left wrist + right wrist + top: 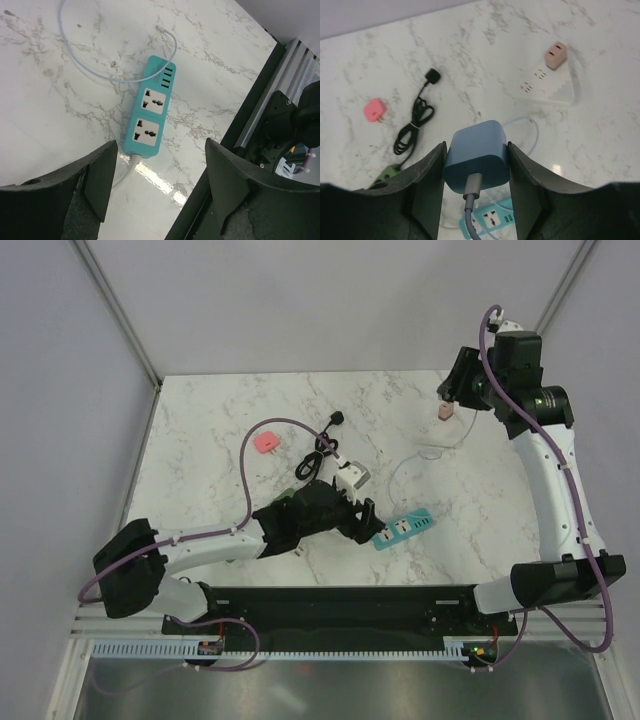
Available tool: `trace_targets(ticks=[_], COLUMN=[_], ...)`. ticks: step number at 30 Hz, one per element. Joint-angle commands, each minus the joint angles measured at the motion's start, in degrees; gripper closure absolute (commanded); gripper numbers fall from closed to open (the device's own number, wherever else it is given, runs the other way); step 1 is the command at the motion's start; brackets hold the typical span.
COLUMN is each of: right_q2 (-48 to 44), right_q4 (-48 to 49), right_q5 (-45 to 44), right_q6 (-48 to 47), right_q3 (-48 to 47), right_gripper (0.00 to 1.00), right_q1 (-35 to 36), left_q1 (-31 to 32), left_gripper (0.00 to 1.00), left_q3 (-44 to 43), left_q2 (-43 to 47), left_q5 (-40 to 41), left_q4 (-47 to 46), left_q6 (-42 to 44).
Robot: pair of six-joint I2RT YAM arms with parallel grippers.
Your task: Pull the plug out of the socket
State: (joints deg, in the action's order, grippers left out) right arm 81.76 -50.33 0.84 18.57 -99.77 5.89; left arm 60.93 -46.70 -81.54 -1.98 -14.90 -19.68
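Observation:
The robot's right gripper will next carry the plug across to the left in the top view, lower it and release it, as bare marble by the black cable lies below.
The teal socket strip [405,527] [150,112] [492,220] lies flat on the marble table, and both of its large sockets show empty. The blue plug [477,157], a square charger block with a grey cable leaving its near face, hangs well above the table, clear of the strip. My right gripper [476,150] [455,390] is shut on its two sides. A thin pale-blue cable [100,70] loops across the top of the strip. My left gripper [161,152] [368,520] stands open just short of the strip's cord end, with nothing between its fingers.
A white power strip [540,87] carrying a beige-pink plug [555,55] [441,412] lies at the back right. A pink plug [266,441], a coiled black cable [322,445] and a green item [387,175] lie mid-table. The black base rail [250,115] runs close by the teal strip.

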Motion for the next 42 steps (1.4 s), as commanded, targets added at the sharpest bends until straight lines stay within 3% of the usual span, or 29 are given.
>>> trace_targets(ticks=[1,9,16,21,25,36,42], right_q2=[1.6,13.2,20.7,21.5,22.1,19.8,30.2], right_q4=[7.3,16.0,27.5,39.4,42.2,49.4,50.0], right_q5=[10.0,18.2,22.3,22.6,21.3,15.8,15.5], right_q6=[4.3,14.4,23.4,27.5,28.8,24.1,22.5], right_q3=[-7.1,-28.0,-35.2,-32.6,-29.1,-1.2,0.7], right_gripper=[1.00,1.00,1.00,1.00,1.00,1.00,0.98], right_q1=[1.1,2.6,6.1,9.5,10.8,11.6,12.2], left_q1=[-0.1,-0.2,-0.2,-0.2,-0.3,-0.2,-0.2], left_gripper=[0.23,0.23,0.24,0.25,0.25,0.25,0.25], left_q3=[0.2,1.7,3.0,3.2,3.3,5.2,6.0], left_q2=[7.0,18.6,23.7,25.3,25.7,27.7,27.7], left_q5=[7.7,16.1,19.3,20.1,20.3,20.9,19.4], left_q4=[5.7,10.3,12.9,13.5,14.1,14.5,14.5], left_q6=[-3.9,-3.5,-3.3,-3.3,-3.4,-4.0,-4.7])
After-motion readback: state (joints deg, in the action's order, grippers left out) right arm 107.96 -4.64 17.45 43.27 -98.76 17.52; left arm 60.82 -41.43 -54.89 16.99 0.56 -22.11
